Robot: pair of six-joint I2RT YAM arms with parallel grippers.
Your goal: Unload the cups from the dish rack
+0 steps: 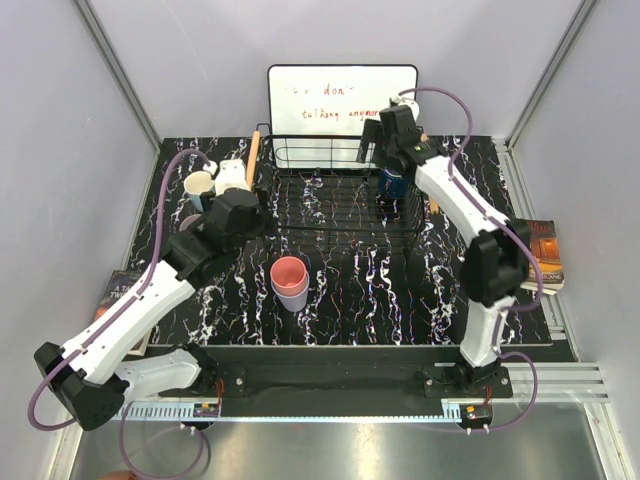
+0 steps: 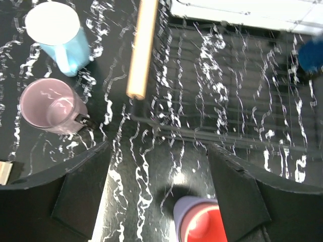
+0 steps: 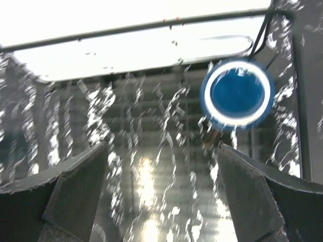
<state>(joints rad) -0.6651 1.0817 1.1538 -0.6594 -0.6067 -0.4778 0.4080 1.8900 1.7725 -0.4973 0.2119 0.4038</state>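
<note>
My right gripper will next go down, open, toward its right in the wrist view to straddle the navy cup's handle, which sticks out below it on that side.
The black wire dish rack (image 1: 340,215) stands at the back middle; it also shows in the left wrist view (image 2: 237,80) and the right wrist view (image 3: 151,116). The dark navy cup (image 1: 392,185) stands upside down in its right part (image 3: 237,93). My right gripper (image 1: 388,138) hovers open above the rack, the navy cup ahead and to its right (image 3: 161,186). The salmon pink cup (image 1: 289,272) sits nested in the lavender cup (image 1: 294,298) on the table. The light blue cup (image 2: 55,30) and the mauve cup (image 2: 48,106) stand left of the rack. My left gripper (image 2: 159,186) is open and empty over the table beside them.
A white board (image 1: 342,100) with red writing leans behind the rack. The rack's orange-brown wooden handle (image 2: 144,48) lies between the left cups and the grid. A book (image 1: 545,255) lies at the right table edge, another (image 1: 120,290) at the left. Grey walls enclose the cell.
</note>
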